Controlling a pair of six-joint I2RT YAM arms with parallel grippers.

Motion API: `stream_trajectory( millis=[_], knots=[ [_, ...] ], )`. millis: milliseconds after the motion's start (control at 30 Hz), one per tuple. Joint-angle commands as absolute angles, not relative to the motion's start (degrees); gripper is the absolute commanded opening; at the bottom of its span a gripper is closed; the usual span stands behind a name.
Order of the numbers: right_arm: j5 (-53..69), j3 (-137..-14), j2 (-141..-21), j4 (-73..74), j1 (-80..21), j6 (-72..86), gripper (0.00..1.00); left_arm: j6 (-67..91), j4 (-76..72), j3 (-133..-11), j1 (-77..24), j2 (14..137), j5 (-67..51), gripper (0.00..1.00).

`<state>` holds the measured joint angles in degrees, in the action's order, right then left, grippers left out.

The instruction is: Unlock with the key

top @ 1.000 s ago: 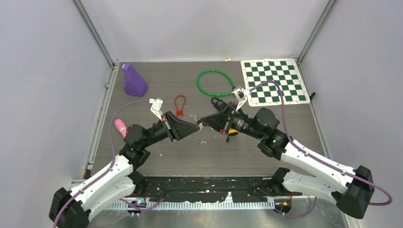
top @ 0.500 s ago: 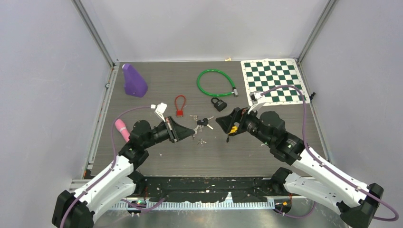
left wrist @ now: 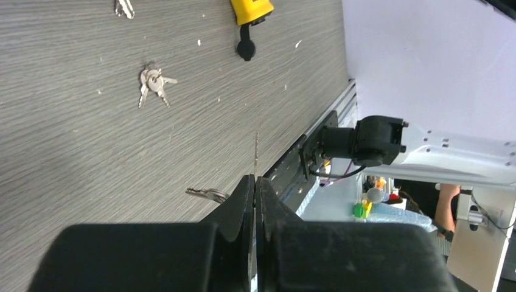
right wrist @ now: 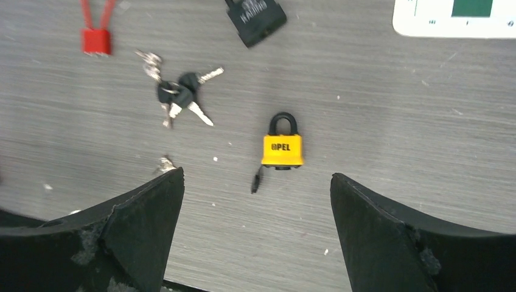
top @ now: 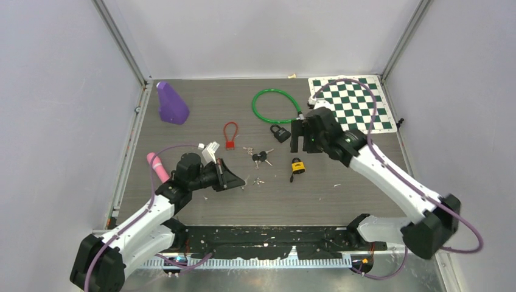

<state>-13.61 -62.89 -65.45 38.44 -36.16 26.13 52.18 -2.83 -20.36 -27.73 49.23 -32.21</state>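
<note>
My right gripper moves down next until its open fingers straddle the yellow body of the padlock (top: 298, 168) (right wrist: 282, 149), since the padlock's sides lie clear of the keys around it.
The yellow padlock (top: 297, 165) lies flat on the table, shackle toward the back, with a small black cap (right wrist: 257, 180) dangling at its base. It also shows in the right wrist view (right wrist: 283, 149) and at the top edge of the left wrist view (left wrist: 251, 7). My right gripper (top: 303, 145) hangs open above and behind it (right wrist: 256, 175), with nothing between the fingers. My left gripper (top: 242, 180) is shut (left wrist: 255, 177) on a thin silver key (left wrist: 256, 149), seen edge-on and sticking out past the tips. A second key (left wrist: 207, 193) hangs beside it.
A bunch of black-headed keys (top: 261, 156) lies left of the padlock, with small silver keys (top: 259, 180) nearer. A black padlock (top: 280, 132), red cable lock (top: 230, 135), green cable loop (top: 275, 104), purple block (top: 171, 103), pink object (top: 156, 165) and chessboard (top: 350, 103) surround them.
My right gripper has opened, left the yellow padlock on the table and lifted back toward the rear. My left gripper has drawn back to the left, still shut on the key.
</note>
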Motion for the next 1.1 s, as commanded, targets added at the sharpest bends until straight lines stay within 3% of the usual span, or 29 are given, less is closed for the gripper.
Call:
stream_trajectory(
  millis=[0,100,467,900,1067],
  knots=[
    [-12.3,-70.3,-78.3,51.8,-33.9,23.7,0.98,48.4,-0.2,-21.3,-27.5,47.9,-32.4,0.0],
    [-10.0,-73.5,-85.7,54.7,-32.7,23.0,0.99,47.5,2.0,-21.3,-27.5,47.4,-32.1,0.0],
    [-4.7,-80.0,-105.6,51.9,-31.0,20.8,0.84,45.9,3.5,-21.7,-27.5,47.7,-32.1,0.0],
    [-1.9,-73.8,-110.8,44.2,-30.5,24.1,0.61,46.2,2.9,-21.7,-27.5,48.2,-33.1,0.0],
    [-2.7,-71.5,-109.1,43.1,-30.2,26.3,0.41,46.8,1.9,-21.9,-27.5,48.1,-33.7,0.0]
  ],
)
